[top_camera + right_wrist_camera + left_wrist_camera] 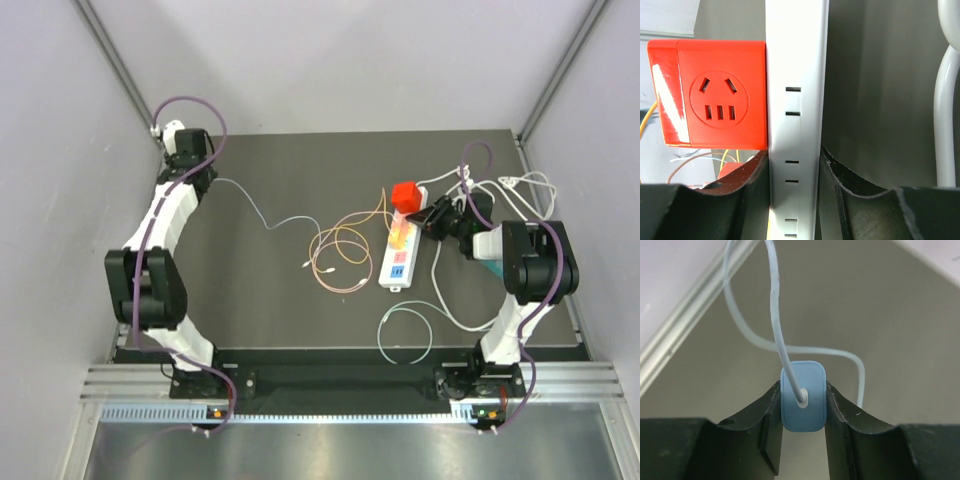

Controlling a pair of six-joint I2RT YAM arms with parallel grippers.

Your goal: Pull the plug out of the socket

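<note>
The blue plug is off the white power strip, held above bare table, so my left gripper will next go down toward the table at the table's far corner and open.
The white power strip (398, 245) lies right of the table's middle, with a red cube adapter (405, 194) plugged in at its far end. My right gripper (433, 216) is shut on the strip's side; in the right wrist view the strip (795, 100) fills the gap of the gripper (795, 161), with the red adapter (715, 95) just beyond the left finger. My left gripper (192, 160) is raised at the far left corner, away from the strip. In the left wrist view it (803, 397) is shut on a small blue plug (810, 415). The plug's white cable (775, 315) trails off it.
A thin white cable (262, 215) runs from the left gripper to a coil of orange and yellow wires (340, 250) left of the strip. White cable loops lie at the front right (410, 325) and back right (520, 185). Enclosure walls stand close on both sides.
</note>
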